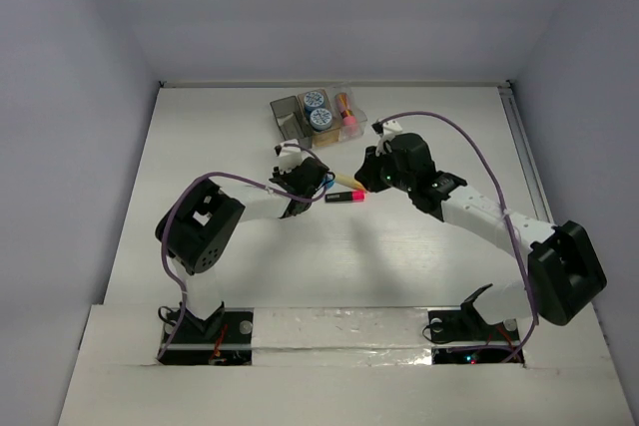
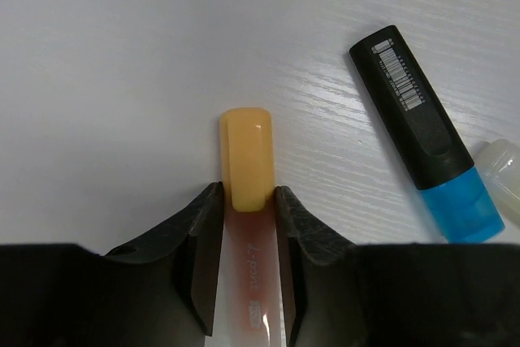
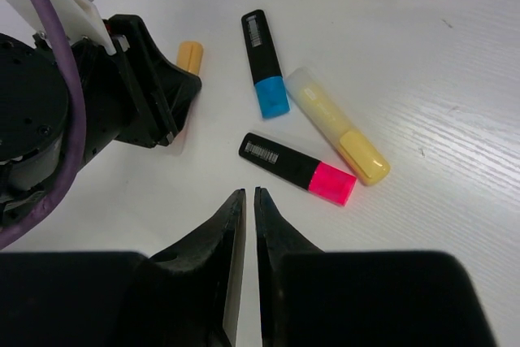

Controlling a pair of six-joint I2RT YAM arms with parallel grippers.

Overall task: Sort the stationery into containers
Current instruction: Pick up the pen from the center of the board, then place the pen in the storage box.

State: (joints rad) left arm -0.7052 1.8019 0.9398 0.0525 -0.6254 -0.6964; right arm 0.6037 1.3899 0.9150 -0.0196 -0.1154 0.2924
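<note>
The dark grey bin stands empty beside the bin of tubs. My left gripper should lift outward over the dark grey bin, then release the orange-yellow highlighter inside.
My left gripper (image 2: 247, 197) is shut on the orange-yellow highlighter (image 2: 246, 160), whose cap sticks out past the fingertips; the cap also shows in the right wrist view (image 3: 189, 56). The blue highlighter (image 2: 422, 132) lies just to its right. The red-pink highlighter (image 3: 296, 168) and the yellow highlighter (image 3: 337, 123) lie side by side on the table. My right gripper (image 3: 244, 194) is shut and empty, just short of the red-pink highlighter. The three joined bins (image 1: 290, 119) stand beyond. Two blue-white tubs (image 1: 318, 109) sit in the amber bin and the pink stick (image 1: 346, 112) lies in the clear bin.
The two grippers (image 1: 305, 179) (image 1: 374, 172) face each other closely across the highlighters at mid-table. The left arm's purple cable (image 3: 49, 46) loops near the left gripper. White walls enclose the table on the far side and both sides.
</note>
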